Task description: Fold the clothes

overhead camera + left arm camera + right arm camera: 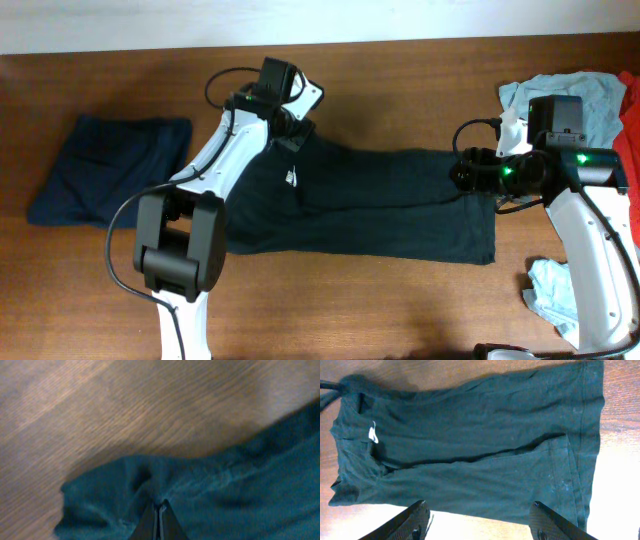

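My left gripper draws back next with the bunched fold, over the logo, and releases it there, as the cloth around the white logo (pixel 291 178) still lies uncovered.
The black T-shirt (pixel 380 200) lies stretched sideways across the middle of the table, its small white logo (pixel 291 178) near the left end. My left gripper (pixel 291 133) is at the shirt's far left corner. In the left wrist view its jaws (pixel 160 506) are shut on a bunched fold of the dark cloth (pixel 125 485). My right gripper (pixel 457 172) hovers over the shirt's right end. In the right wrist view its jaws (pixel 477 512) are wide open and empty, with the shirt (pixel 470 445) spread below.
A folded dark-navy garment (pixel 110 170) lies at the left. A light-blue garment (pixel 580 95) and a red one (pixel 630 130) are piled at the back right. Another light-blue piece (pixel 550 290) lies by the right arm's base.
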